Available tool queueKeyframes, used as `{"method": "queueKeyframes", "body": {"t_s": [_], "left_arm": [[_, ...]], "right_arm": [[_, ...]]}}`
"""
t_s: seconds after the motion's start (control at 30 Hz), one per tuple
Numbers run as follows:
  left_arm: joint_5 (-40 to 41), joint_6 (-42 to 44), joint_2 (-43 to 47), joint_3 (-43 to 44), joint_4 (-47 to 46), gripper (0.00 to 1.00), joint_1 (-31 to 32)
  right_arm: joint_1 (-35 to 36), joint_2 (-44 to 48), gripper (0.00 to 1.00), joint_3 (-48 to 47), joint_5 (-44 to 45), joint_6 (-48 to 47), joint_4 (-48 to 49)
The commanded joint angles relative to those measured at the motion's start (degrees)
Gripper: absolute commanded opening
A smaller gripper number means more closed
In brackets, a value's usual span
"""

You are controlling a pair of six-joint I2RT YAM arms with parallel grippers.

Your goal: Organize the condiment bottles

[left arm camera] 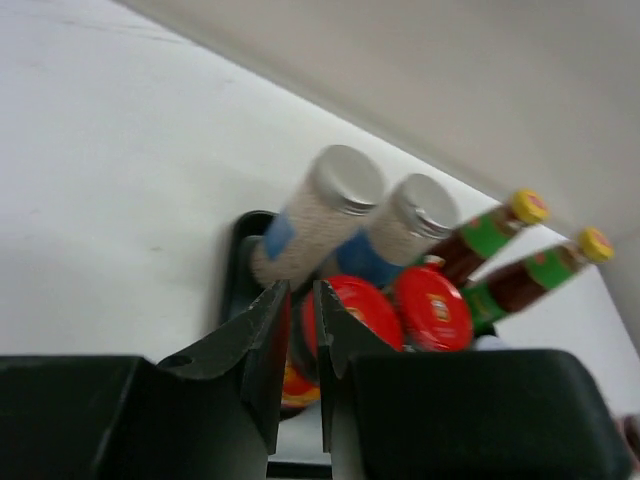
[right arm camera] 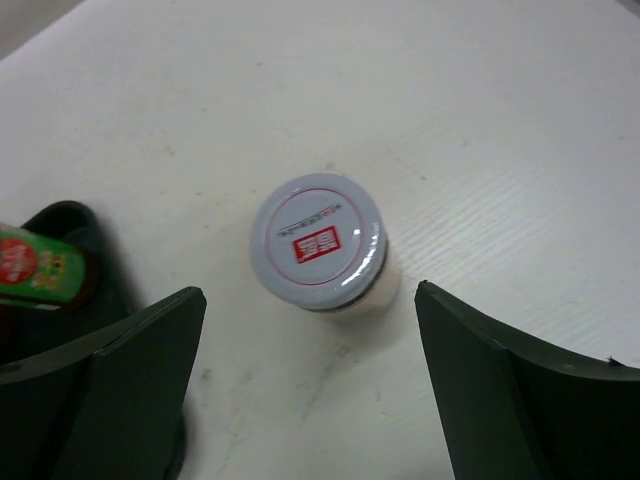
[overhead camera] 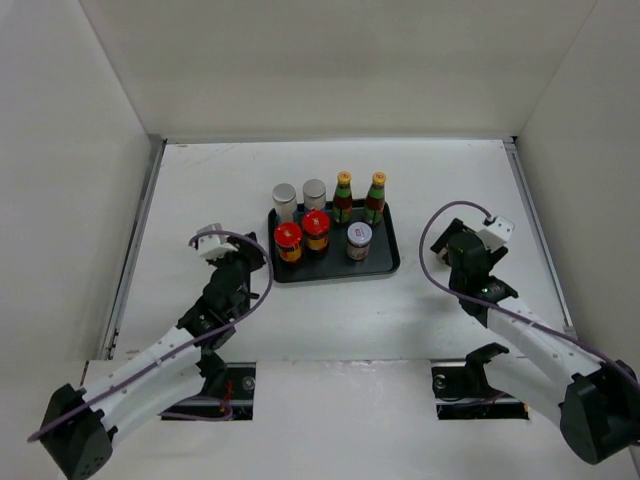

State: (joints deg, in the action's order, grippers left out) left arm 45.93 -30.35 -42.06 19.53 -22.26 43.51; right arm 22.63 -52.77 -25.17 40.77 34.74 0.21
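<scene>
The jar stands below my right gripper, just beyond its open fingers, so the gripper will lower and move slightly outward to close around the white lid.
On the black tray stand two grey-topped jars, two slim green yellow-capped bottles, two red-lidded jars and one white-lidded jar. My left gripper is at the tray's left edge; in the left wrist view it is shut and empty, just short of a red-lidded jar. Another white-lidded jar stands upright on the table right of the tray. My right gripper hangs open over it, a finger on either side and apart from it. The top view hides this jar under the right gripper.
White walls close in the table at the left, back and right. A metal rail runs along the left edge and another along the right. The tray's corner and a green bottle lie close to my right gripper's left finger.
</scene>
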Motion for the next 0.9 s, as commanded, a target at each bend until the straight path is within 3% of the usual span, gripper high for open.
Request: {"method": "queueKeyframes", "body": {"t_s": [0.0,0.13,0.3,0.47,0.7,0.87], "left_arm": [[0.66,-9.53,4.96,-3.7,12.13,0.15,-5.65],[-5.39,-15.08,5.77,-8.18,13.83,0.18,-14.96],[-15.24,-19.39,2.44,-12.75,6.38,0.21,-22.45],[-16.4,-19.22,0.23,-13.9,1.52,0.25,-21.06],[-14.2,-19.05,0.94,-15.04,-0.58,0.34,-18.68],[-14.12,-19.05,-1.17,-14.78,-2.17,0.38,-18.06]], "right_arm": [[-1.84,-0.92,0.94,-3.83,3.43,-0.2,-2.58],[-4.66,-3.65,0.95,-4.63,0.81,-0.2,-2.32],[-5.63,-7.51,0.93,-6.12,-4.56,-0.81,0.49],[-6.16,-13.23,0.86,-8.14,-5.18,-1.61,0.93],[-5.2,-14.2,0.5,-8.93,-2.81,-3.09,4.79],[4.11,-11.83,0.47,-12.79,-2.37,-8.81,8.49]]}}
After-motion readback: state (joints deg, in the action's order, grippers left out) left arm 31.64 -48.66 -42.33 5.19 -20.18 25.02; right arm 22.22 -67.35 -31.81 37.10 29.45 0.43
